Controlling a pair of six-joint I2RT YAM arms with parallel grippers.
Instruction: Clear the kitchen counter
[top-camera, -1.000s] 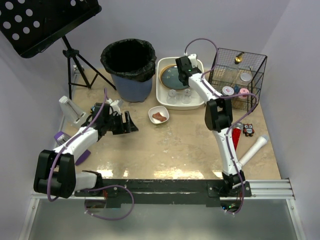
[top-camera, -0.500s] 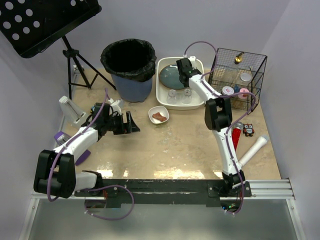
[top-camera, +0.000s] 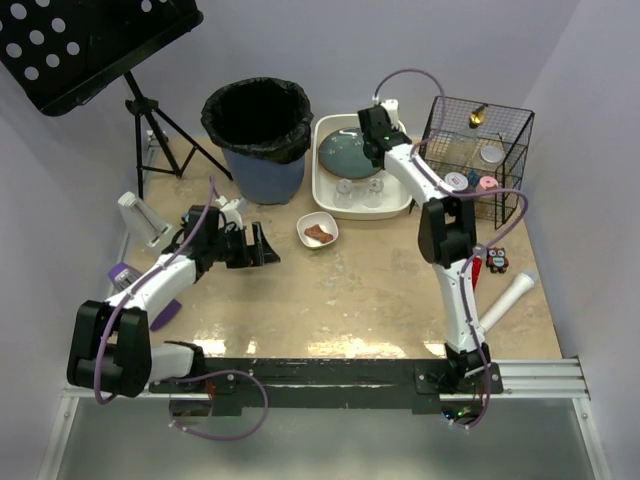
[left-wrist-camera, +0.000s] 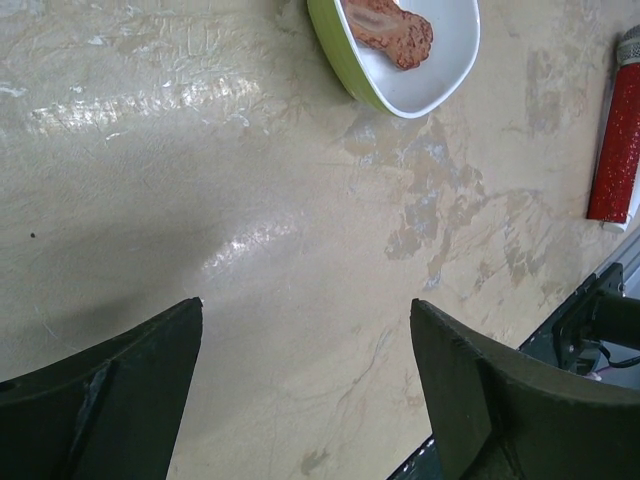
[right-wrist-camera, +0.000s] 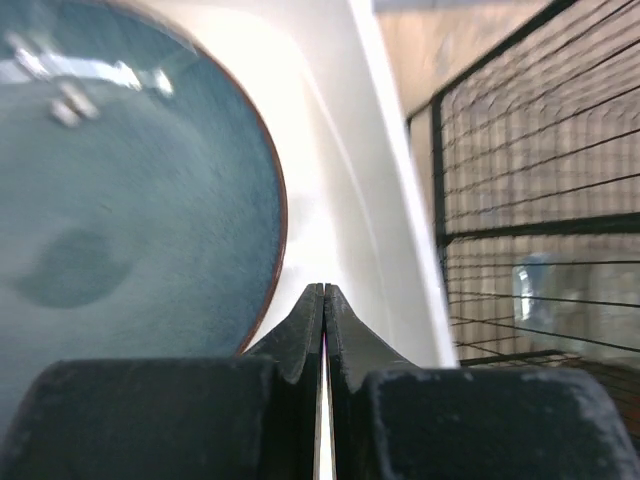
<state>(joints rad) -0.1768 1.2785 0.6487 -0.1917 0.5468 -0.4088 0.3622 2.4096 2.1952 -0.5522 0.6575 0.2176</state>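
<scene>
My left gripper moves across to the bowl next and goes down to the bowl's rim closest to it.
The kitchen counter (top-camera: 350, 290) is beige and mottled; it also fills the left wrist view (left-wrist-camera: 250, 200). My left gripper (top-camera: 257, 245) is open and empty, low over the counter left of a small white bowl (top-camera: 318, 231) with a brown piece of food. In the left wrist view the gripper (left-wrist-camera: 305, 315) faces bare counter, with the bowl (left-wrist-camera: 425, 75) at the top. My right gripper (top-camera: 375, 128) is shut and empty above the white tub (top-camera: 402, 205). In the right wrist view the gripper (right-wrist-camera: 323, 290) sits between the blue plate (right-wrist-camera: 120, 200) and the tub's wall (right-wrist-camera: 370, 200).
The tub holds the blue plate (top-camera: 343, 152) and two glasses (top-camera: 359, 190). A black-lined bin (top-camera: 257, 135) stands at the back, a wire basket (top-camera: 475, 150) at the back right. A red cylinder (top-camera: 472, 276), an owl figure (top-camera: 497, 260) and a white tube (top-camera: 510, 298) lie right. Purple items (top-camera: 165, 312) lie left.
My right gripper has moved up a little, staying by the blue plate's edge. The left arm has not moved.
</scene>
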